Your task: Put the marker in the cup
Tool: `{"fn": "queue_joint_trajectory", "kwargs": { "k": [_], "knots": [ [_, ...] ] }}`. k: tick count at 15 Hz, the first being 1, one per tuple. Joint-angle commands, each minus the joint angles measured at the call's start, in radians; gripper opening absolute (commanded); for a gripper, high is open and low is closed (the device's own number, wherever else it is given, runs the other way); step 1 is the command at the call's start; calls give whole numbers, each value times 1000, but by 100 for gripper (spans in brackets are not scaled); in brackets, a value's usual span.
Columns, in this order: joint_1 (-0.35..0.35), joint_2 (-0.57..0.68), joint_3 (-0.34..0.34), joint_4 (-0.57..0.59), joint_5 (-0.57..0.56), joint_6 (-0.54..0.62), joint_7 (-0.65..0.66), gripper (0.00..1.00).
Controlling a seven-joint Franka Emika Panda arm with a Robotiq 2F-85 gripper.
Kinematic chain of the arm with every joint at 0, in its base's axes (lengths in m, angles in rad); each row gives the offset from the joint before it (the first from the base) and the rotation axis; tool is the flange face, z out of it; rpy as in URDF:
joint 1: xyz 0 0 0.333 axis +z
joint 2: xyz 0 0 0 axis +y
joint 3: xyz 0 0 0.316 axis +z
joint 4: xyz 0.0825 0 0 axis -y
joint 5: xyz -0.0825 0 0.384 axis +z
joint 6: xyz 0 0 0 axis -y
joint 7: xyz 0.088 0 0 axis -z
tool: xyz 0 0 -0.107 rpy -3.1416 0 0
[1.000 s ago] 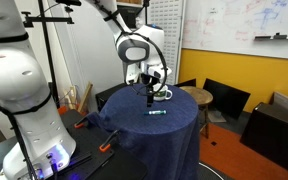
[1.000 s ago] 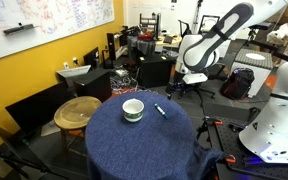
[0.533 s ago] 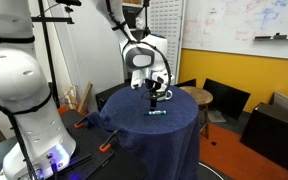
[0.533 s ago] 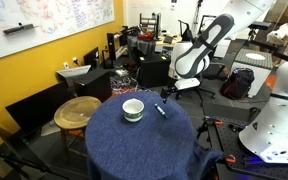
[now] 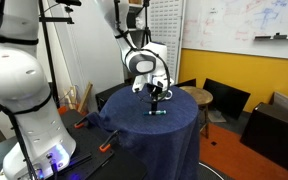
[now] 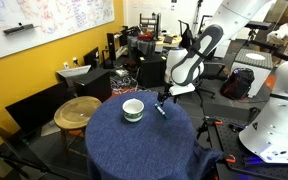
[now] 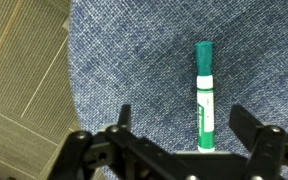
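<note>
I will move my gripper toward the right in the wrist view and lower it around the white label (image 5: 156,112) (image 7: 205,108), because the marker is off-centre between the open fingers.
The teal-green marker (image 7: 203,95) lies flat on the blue cloth of the round table (image 7: 134,60); it also shows in both exterior views (image 5: 157,113) (image 6: 160,110). My gripper (image 7: 182,118) is open and hangs just above the marker, with the marker's lower end between the two fingers. In both exterior views the gripper (image 5: 155,98) (image 6: 164,98) sits right over the marker. The white cup with the dark green band (image 6: 133,109) stands on the table beside the marker; the arm partly hides it in an exterior view (image 5: 164,94).
The table edge drops to carpet (image 7: 24,90) close beside the marker. A round wooden stool (image 6: 77,111) and black chairs (image 5: 224,98) stand near the table. Orange clamps (image 5: 106,148) sit on the edge of the black bench that carries the robot.
The arm has come down over the table, bringing the open gripper mostly straight down to just above the marker.
</note>
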Motion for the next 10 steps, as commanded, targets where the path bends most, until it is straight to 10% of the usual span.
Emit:
{"fn": "queue_joint_trajectory", "kwargs": {
  "k": [1,10],
  "knots": [
    [22,43,-21,43,-17,6,45,100],
    [17,117,-16,134,-4,-10,23,100]
  ]
}}
